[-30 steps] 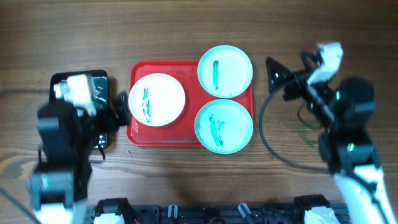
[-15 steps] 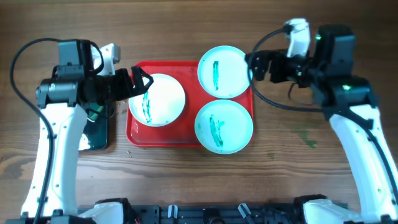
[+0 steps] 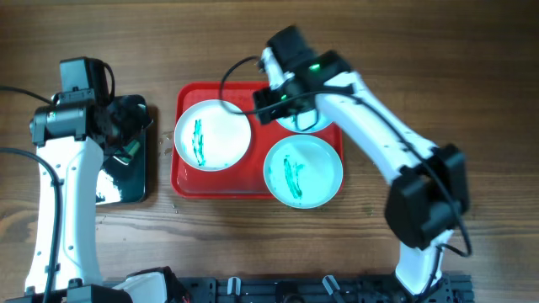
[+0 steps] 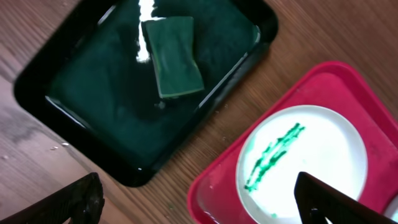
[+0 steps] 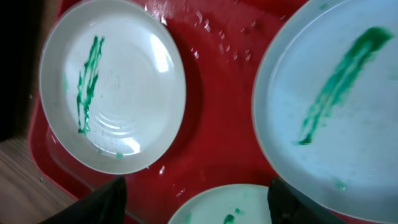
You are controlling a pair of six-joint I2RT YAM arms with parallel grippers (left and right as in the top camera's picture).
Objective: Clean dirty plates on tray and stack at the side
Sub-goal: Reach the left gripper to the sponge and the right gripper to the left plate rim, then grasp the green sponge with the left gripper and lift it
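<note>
I should next lower the open fingers of my left gripper astride the long sides of the green sponge [image 3: 128, 153] [image 4: 176, 61]. It lies below in the black tray, and the gap between the fingers spans it.
The red tray [image 3: 180, 181] holds three plates. The white plate [image 3: 212, 135] with a green smear lies at its left and shows in both wrist views [image 4: 298, 162] [image 5: 112, 87]. A turquoise plate [image 3: 303, 171] with a smear lies front right, with only its rim in the right wrist view [image 5: 236, 208]. The back turquoise plate [image 3: 324, 122] is mostly hidden under my right arm and also shows in the right wrist view [image 5: 336, 112]. My right gripper [image 3: 271, 105] [image 5: 199, 202] hangs open and empty above the tray between the plates. My left gripper [image 3: 135, 126] [image 4: 199, 208] is open and empty.
A black tray [image 3: 118, 172] [image 4: 93, 118] stands left of the red tray and holds a green sponge [image 4: 173, 56]. Bare wood shows between the two trays. My right arm stretches from the front right across the table to the red tray's back.
My right arm swung left over the red tray and now covers the back plate. My left gripper drew back left from the white plate to the black tray. The plates have not moved.
</note>
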